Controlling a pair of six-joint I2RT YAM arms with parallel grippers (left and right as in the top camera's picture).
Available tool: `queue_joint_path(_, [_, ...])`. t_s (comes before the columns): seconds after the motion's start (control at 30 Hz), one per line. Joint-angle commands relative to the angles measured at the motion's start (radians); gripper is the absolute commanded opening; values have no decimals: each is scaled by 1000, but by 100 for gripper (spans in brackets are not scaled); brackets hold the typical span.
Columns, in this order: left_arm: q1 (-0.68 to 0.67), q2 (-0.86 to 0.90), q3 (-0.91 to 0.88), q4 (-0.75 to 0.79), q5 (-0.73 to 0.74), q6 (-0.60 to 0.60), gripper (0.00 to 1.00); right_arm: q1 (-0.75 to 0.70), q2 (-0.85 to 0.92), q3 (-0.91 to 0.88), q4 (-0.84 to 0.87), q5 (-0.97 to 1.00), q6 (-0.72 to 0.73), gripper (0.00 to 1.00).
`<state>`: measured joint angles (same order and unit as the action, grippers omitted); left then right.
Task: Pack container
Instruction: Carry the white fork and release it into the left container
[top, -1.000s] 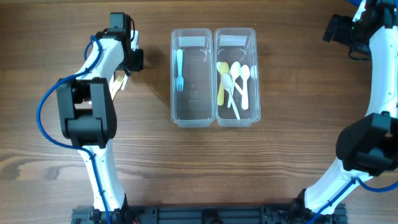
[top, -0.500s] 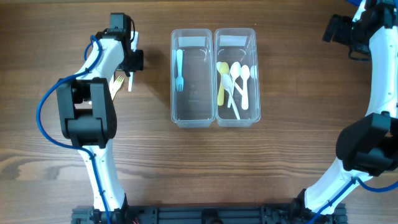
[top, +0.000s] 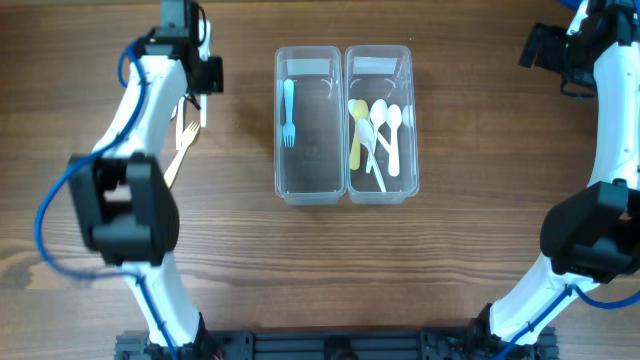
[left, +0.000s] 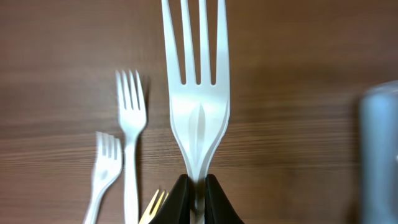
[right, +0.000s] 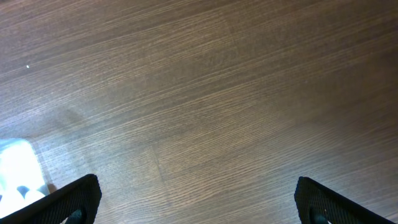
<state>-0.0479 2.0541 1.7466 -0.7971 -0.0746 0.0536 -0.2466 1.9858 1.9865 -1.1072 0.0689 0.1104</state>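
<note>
My left gripper is to lift the white fork (top: 205, 45) and lower it beside a blue fork (top: 288, 110) in one container, because the spoons are in the other.
Two clear containers stand side by side in the overhead view. The left container (top: 318, 155) holds a blue fork (top: 288, 110). The right container (top: 378, 52) holds a yellow spoon (top: 355, 135) and several white spoons (top: 385, 130). My left gripper (top: 203, 92) is shut on the handle of a white fork (top: 203, 112), left of the containers. In the left wrist view the jaws (left: 198, 194) pinch that fork (left: 198, 93) above the table, tines pointing away. My right gripper (right: 199, 196) is open and empty over bare wood at the far right back (top: 535, 45).
Two white forks (left: 129, 124) (left: 102, 168) and a yellow fork (left: 155, 202) lie on the table below my left gripper; they show in the overhead view as a small cluster of forks (top: 183, 140). A container edge (left: 379, 149) shows blurred at the right of the left wrist view.
My left arm has moved straight up with the white fork held in its jaws, away from the loose forks. The right arm has not moved.
</note>
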Motion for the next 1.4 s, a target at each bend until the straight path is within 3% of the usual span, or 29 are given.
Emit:
queue_joint_path(0.0, [-66, -166, 34, -36, 7, -60, 5, 4, -6, 14, 1, 13, -5, 100])
queue_joint_path(0.17, [-164, -256, 34, -72, 84, -136, 4, 5, -6, 14, 1, 13, -5, 100])
queue_joint_path(0.43, [-332, -226, 34, -144, 111, -301, 4, 5, -6, 14, 0, 13, -6, 100])
queue_joint_path(0.83, [-453, -56, 34, -159, 101, -354, 4, 5, -6, 14, 3, 13, -5, 100])
queue_joint_path(1.07, [-450, -29, 34, -154, 100, -354, 14, 5, -6, 14, 3, 13, -5, 100])
queue_joint_path(1.2, [-443, -29, 34, -154, 100, -354, 30, 5, -6, 14, 4, 13, -5, 100])
queue_joint_path(1.37, [-406, -61, 34, -154, 100, -354, 38, 5, -6, 14, 4, 13, -5, 100])
